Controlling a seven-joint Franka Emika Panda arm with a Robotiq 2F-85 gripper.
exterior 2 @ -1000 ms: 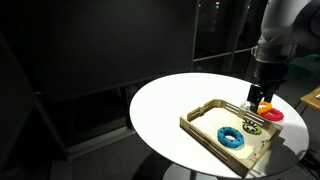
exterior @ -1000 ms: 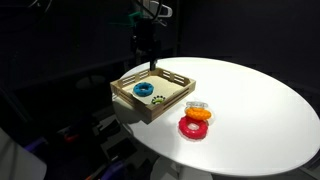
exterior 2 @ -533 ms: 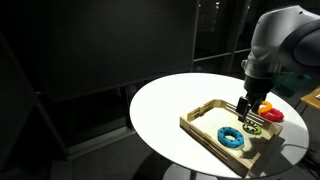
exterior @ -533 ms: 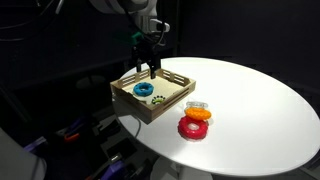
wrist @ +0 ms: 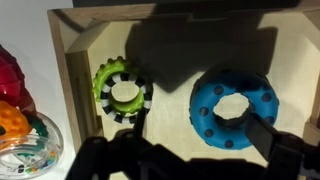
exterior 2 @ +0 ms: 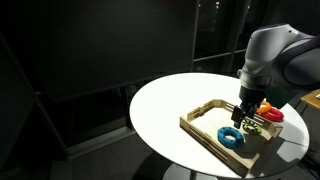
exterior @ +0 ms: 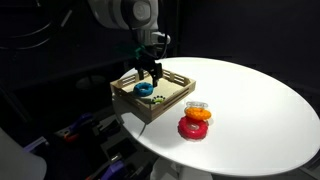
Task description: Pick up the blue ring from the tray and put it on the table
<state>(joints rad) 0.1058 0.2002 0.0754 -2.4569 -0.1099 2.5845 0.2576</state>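
Observation:
The blue ring's rim (exterior 2: 231,130) (wrist: 207,128) is beside the green ring. My gripper should next lower its open fingers around it and close.
The blue ring (exterior: 143,89) lies on the pale floor of the light-wood tray (exterior: 170,105) on the round white table (exterior: 260,100). It shows in both exterior views (exterior 2: 232,138) and large in the wrist view (wrist: 235,108). My gripper (exterior: 150,74) is open above the tray (exterior 2: 205,137), still short of the blue ring. In the wrist view its dark fingers (wrist: 190,150) straddle the ring's near side, and one finger overlaps the ring's edge. Nothing is held.
A green ring with a black-and-white rim (wrist: 122,90) lies in the tray beside the blue ring. A red ring (exterior: 193,128), an orange ring (exterior: 199,115) and a clear one are stacked on the table (exterior 2: 170,105) just outside the tray. The surroundings are dark.
The gripper has come down from above the tray's far side towards the blue ring. The rings have not moved.

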